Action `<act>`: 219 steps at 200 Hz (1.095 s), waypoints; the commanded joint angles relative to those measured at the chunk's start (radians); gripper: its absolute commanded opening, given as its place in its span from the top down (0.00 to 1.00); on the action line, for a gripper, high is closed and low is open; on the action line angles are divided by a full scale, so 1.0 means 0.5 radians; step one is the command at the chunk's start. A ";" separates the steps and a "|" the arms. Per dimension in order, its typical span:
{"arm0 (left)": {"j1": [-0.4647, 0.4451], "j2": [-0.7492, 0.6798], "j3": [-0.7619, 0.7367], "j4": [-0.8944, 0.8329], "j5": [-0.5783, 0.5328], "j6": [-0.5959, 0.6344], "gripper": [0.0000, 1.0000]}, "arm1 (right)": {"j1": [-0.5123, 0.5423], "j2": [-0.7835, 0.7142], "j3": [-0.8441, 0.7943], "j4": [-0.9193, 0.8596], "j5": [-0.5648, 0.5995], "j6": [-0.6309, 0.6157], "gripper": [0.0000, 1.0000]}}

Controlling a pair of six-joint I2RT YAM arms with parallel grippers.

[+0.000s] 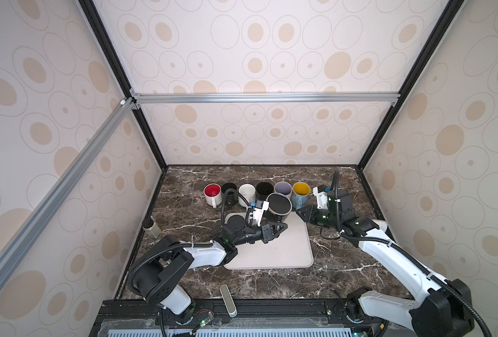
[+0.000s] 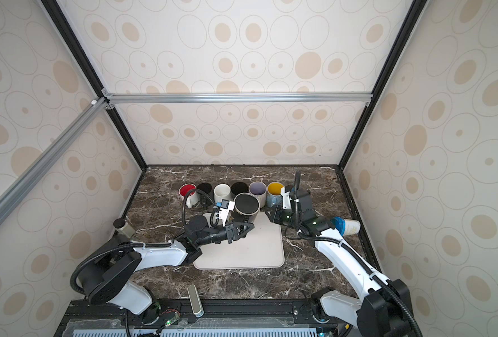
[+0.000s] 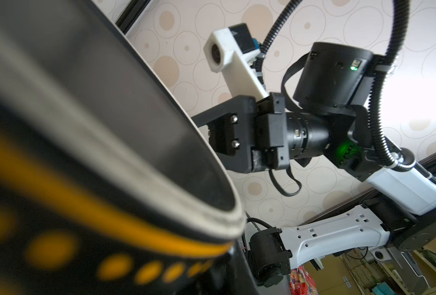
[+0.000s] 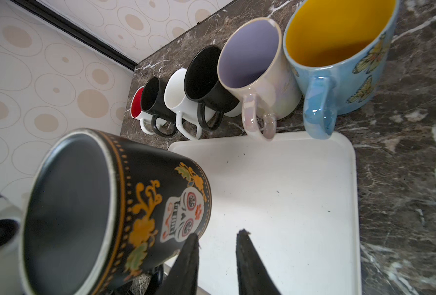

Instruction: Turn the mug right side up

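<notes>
The left gripper moves down next, levels the tilted mug onto the far part of the tray and lets go, since that empty surface lies below it.
A black mug (image 1: 279, 204) (image 2: 246, 205) painted with a skull and orange flowers hangs tilted over the far side of the cream tray (image 1: 285, 251) (image 2: 256, 251). Its mouth faces up and toward the front. My left gripper (image 1: 282, 226) (image 2: 250, 226) is shut on the mug from below, near the handle. In the left wrist view the mug (image 3: 84, 153) fills the left half of the frame and hides the jaws. My right gripper (image 1: 298, 210) (image 4: 216, 235) stands open over the tray (image 4: 288, 191) with nothing between its fingers. Those fingers (image 4: 190, 245) stand just clear of the mug (image 4: 125, 204).
Several upright mugs (image 1: 256, 189) (image 4: 257, 63) stand in a row behind the tray, from red-lined to blue with a yellow inside. A small jar (image 1: 151, 227) sits at the left edge. A blue-capped white container (image 2: 345, 226) lies at the right. A grey bar (image 1: 227, 300) rests at the front.
</notes>
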 commanded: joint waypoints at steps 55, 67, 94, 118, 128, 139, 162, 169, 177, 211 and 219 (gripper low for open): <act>-0.024 0.416 0.049 1.144 0.045 -0.279 1.00 | -0.012 -0.145 -0.090 -0.105 0.082 -0.040 0.72; -0.025 0.498 0.055 1.218 0.043 -0.322 1.00 | -0.012 -0.155 -0.102 -0.117 0.089 -0.049 0.72; -0.022 0.697 0.081 1.390 0.044 -0.434 1.00 | -0.012 -0.172 -0.129 -0.113 0.074 -0.048 0.73; -0.023 0.756 0.108 1.385 0.060 -0.431 1.00 | -0.012 -0.190 -0.148 -0.108 0.089 -0.053 0.74; -0.020 0.764 0.118 1.342 0.064 -0.415 1.00 | -0.013 -0.193 -0.143 -0.108 0.095 -0.061 0.74; -0.019 0.761 0.122 1.284 0.057 -0.395 1.00 | -0.012 -0.195 -0.143 -0.108 0.107 -0.071 0.74; -0.013 0.756 0.113 1.195 0.040 -0.376 1.00 | -0.012 -0.184 -0.139 -0.108 0.126 -0.088 0.74; -0.009 0.756 0.107 1.170 0.036 -0.373 0.93 | -0.012 -0.180 -0.139 -0.107 0.126 -0.091 0.74; -0.001 0.754 0.094 1.151 0.032 -0.373 0.80 | -0.012 -0.173 -0.137 -0.102 0.126 -0.093 0.74; 0.030 0.683 -0.001 1.022 -0.024 -0.326 0.48 | -0.012 -0.165 -0.150 -0.088 0.126 -0.096 0.74; 0.032 0.660 -0.013 0.971 -0.030 -0.306 0.46 | -0.012 -0.163 -0.152 -0.075 0.126 -0.095 0.74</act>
